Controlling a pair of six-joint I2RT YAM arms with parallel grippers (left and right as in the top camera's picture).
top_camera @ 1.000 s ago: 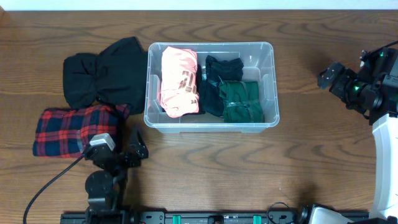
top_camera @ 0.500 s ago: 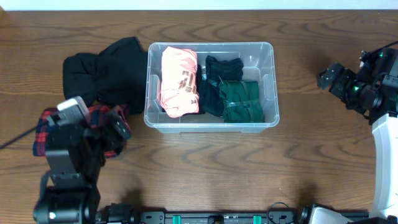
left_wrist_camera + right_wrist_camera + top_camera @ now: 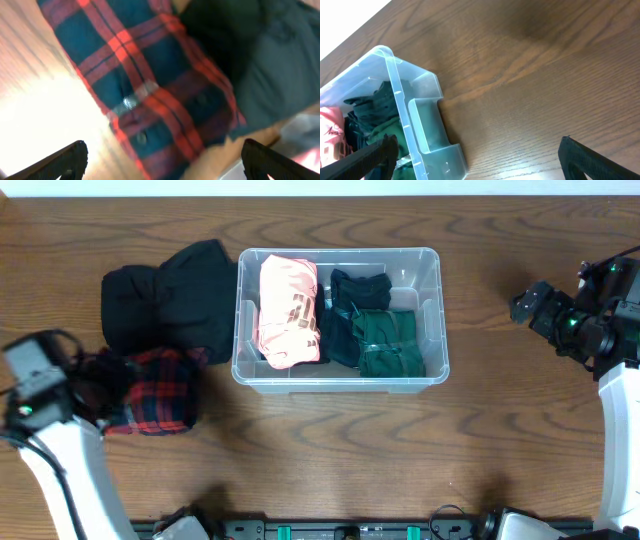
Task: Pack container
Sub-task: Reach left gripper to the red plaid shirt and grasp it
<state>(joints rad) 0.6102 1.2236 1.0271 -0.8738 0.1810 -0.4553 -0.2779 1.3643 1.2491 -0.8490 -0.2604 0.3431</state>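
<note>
The plaid shirt (image 3: pixel 155 392) is outside the container (image 3: pixel 438 310). My left gripper needs to go down next onto the shirt's end farthest from the container, then close there.
The container (image 3: pixel 438 310), a clear plastic bin, stands at the table's middle and holds a folded pink garment (image 3: pixel 289 310), a dark garment (image 3: pixel 347 305) and a green one (image 3: pixel 389 342). A red plaid shirt (image 3: pixel 155 392) and a black garment (image 3: pixel 165 298) lie on the table to its left. My left gripper (image 3: pixel 98 392) is open over the plaid shirt's left part. The left wrist view is blurred and shows the plaid shirt (image 3: pixel 150 100) and the black garment (image 3: pixel 270 65) between my spread fingers (image 3: pixel 165 167). My right gripper (image 3: pixel 528 305) is open and empty, right of the container (image 3: pixel 400 115).
The table is dark brown wood (image 3: pixel 330 450). The right arm's white base (image 3: pixel 620 430) stands at the right edge. The left arm's white link (image 3: pixel 60 450) reaches in from the front left. The container's right end and handle recess (image 3: pixel 427 125) show in the right wrist view.
My left arm has swung from the table's front edge out to the left and now covers the plaid shirt's left part. The right arm has not moved.
</note>
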